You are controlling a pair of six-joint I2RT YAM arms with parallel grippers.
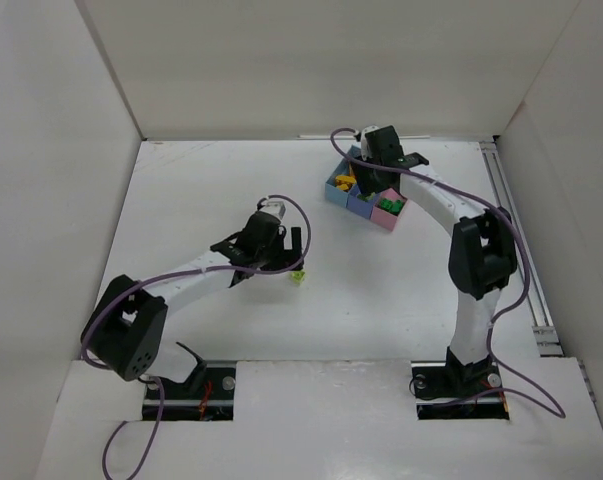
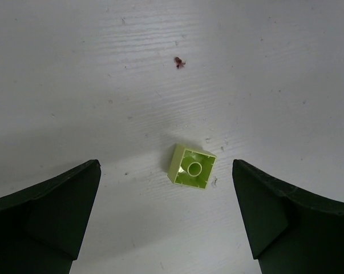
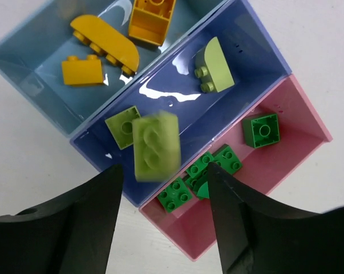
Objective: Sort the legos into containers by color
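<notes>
The lone lime brick (image 1: 297, 277) (image 2: 193, 168) lies crooked between the open fingers. My left gripper will next turn slightly as it lowers onto the brick's opposite sides, and then close.
Three joined bins show in the right wrist view. The light blue bin (image 3: 23, 63) holds yellow-orange legos (image 3: 103, 40). The darker blue bin (image 3: 257, 51) holds pale lime legos (image 3: 214, 65). The pink bin (image 3: 297, 114) holds several dark green legos (image 3: 262, 130). My right gripper (image 3: 164, 171) is open above the bins. A blurred lime brick (image 3: 156, 145) hangs free between its fingers, over the darker blue bin. My left gripper (image 2: 165, 166) is open low over a lone lime brick (image 2: 191, 167), which lies hollow side up on the table between the fingers, untouched.
From above, the bins (image 1: 365, 197) sit at the back right under my right gripper (image 1: 373, 178). The lone lime brick (image 1: 298, 276) lies mid-table beside my left gripper (image 1: 286, 250). A small dark speck (image 2: 179, 62) marks the table. White walls enclose the table.
</notes>
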